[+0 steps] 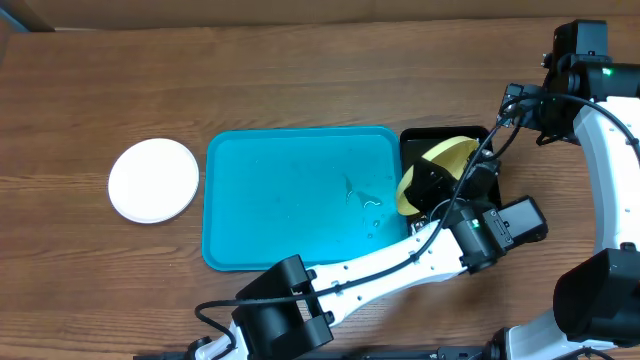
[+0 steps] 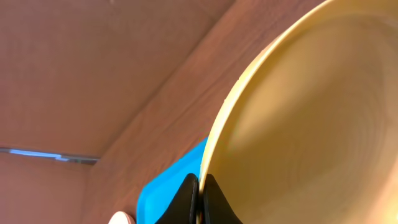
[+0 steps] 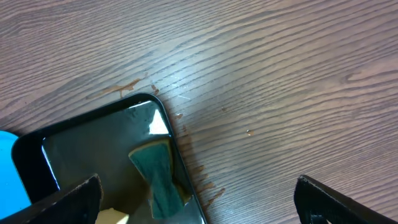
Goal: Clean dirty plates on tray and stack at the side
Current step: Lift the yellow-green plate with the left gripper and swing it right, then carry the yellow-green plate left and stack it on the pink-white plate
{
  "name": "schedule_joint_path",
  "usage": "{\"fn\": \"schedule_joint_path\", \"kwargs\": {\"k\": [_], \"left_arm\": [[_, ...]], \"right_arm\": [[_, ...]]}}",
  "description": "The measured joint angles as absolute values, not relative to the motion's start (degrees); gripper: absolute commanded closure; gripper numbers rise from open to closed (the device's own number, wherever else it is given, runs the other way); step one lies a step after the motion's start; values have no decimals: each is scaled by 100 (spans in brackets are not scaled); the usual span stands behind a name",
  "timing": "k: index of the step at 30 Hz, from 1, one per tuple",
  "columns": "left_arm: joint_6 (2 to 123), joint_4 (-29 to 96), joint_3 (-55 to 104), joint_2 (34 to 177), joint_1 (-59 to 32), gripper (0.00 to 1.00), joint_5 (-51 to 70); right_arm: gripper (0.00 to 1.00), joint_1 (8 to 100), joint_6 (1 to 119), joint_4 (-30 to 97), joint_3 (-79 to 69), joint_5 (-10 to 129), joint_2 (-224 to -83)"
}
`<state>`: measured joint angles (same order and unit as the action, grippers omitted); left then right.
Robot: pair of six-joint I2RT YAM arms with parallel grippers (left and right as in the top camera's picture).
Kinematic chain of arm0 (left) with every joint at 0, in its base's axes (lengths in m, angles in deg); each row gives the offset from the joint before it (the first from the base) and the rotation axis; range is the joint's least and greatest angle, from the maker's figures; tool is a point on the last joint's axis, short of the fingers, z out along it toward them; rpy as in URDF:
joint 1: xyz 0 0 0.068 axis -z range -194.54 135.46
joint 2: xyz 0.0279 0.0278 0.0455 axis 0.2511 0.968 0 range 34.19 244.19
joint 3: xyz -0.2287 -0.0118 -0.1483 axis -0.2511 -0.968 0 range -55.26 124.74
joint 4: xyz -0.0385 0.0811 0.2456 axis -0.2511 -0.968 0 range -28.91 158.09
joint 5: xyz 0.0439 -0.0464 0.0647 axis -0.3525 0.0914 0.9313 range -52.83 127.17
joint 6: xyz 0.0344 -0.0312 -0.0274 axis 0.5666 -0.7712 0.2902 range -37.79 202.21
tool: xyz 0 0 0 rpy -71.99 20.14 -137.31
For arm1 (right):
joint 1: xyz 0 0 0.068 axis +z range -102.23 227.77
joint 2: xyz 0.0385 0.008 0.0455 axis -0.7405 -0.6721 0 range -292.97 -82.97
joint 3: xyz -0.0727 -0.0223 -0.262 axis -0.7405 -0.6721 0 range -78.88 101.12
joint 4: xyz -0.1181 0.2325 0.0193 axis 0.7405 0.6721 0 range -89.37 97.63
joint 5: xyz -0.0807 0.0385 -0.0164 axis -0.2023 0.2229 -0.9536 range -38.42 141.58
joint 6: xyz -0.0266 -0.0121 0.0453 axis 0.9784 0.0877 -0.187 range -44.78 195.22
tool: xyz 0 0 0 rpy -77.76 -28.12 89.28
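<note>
The white plate (image 1: 153, 179) lies flat at the side, so my left gripper next swings across the turquoise tray (image 1: 300, 200), levels the tilted yellow-green plate and lowers it onto the white plate.
My left gripper (image 2: 199, 202) is shut on the rim of the pale yellow-green plate (image 2: 311, 118) and holds it tilted on edge over the black tray (image 1: 420, 143); overhead the plate (image 1: 445, 155) shows just right of the turquoise tray (image 1: 300, 200). The turquoise tray carries no plates, only some wet streaks. A white plate (image 1: 153, 179) lies flat on the table left of the tray. My right gripper (image 3: 199, 199) is open and empty, above the black tray's far right corner (image 3: 93, 143), over a green sponge (image 3: 158, 177). Only two plates show separately.
The black tray holds dark water and the sponge. Small brown drips mark the wood (image 3: 121, 90) beside its rim. My left arm (image 1: 380, 265) reaches across the front of the turquoise tray. My right arm (image 1: 600, 130) stands at the right edge.
</note>
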<state>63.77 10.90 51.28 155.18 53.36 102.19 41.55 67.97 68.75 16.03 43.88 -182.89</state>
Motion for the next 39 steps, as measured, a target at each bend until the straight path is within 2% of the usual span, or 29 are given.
{"fn": "schedule_joint_path", "kwargs": {"k": [5, 11, 21, 26, 32, 39], "left_arm": [[6346, 1031, 5128, 15518, 5248, 96, 9860], [5942, 946, 5128, 15509, 4748, 96, 8789], [5844, 878, 5128, 14947, 2704, 96, 5060], [5879, 280, 5130, 14650, 1659, 96, 3782], [6029, -549, 5128, 14615, 481, 96, 3296], [6185, -1189, 5128, 14615, -681, 96, 3331]], "right_arm": [[0, 4155, 6797, 6877, 1603, 4385, -18289], [0, 4155, 6797, 6880, 1603, 4385, -18289], [0, 4153, 6793, 6880, 1603, 4385, -18289], [0, 4155, 6795, 6875, 1603, 4385, -18289], [0, 4155, 6797, 6880, 1603, 4385, -18289], [0, 4155, 6795, 6875, 1603, 4385, -18289]]}}
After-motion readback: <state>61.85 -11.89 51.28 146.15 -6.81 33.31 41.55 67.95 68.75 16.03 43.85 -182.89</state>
